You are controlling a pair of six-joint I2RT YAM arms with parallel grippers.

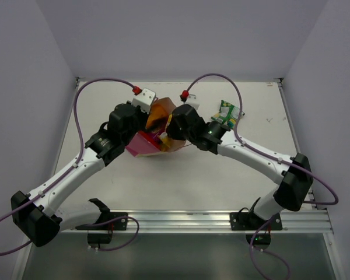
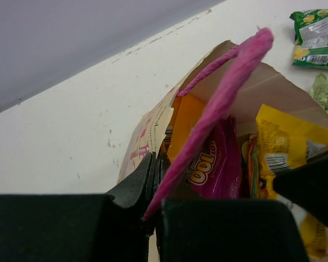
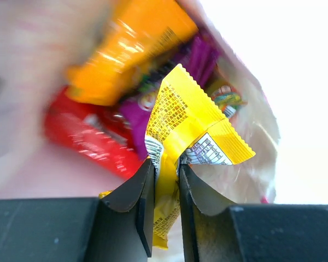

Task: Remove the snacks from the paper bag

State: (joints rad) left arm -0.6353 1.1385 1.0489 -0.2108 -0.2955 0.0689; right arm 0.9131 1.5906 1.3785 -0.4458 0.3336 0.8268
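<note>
The right gripper rises out of the bag's opening toward the green packets next. Then it comes down on their near side, where bare table [image 1: 244, 130] shows.
The paper bag [image 1: 141, 146] is between my arms, its mouth open upward. My left gripper [image 2: 157, 161] is shut on the bag's rim [image 2: 153, 128], with a pink cord handle [image 2: 224, 93] crossing in front. My right gripper [image 3: 167, 166] is inside the bag mouth, shut on a yellow packet [image 3: 186, 114], which also shows in the left wrist view [image 2: 287, 136]. Around it in the bag are an orange packet [image 3: 126, 49], a red packet [image 3: 82, 136] and a purple packet [image 2: 218, 158]. Two green packets [image 2: 317, 38] lie out on the table.
The green packets lie at the back right [image 1: 227, 114], just beyond my right arm. The white walls close the table at the back and sides. Purple cables [image 1: 105, 81] loop over the back of the table.
</note>
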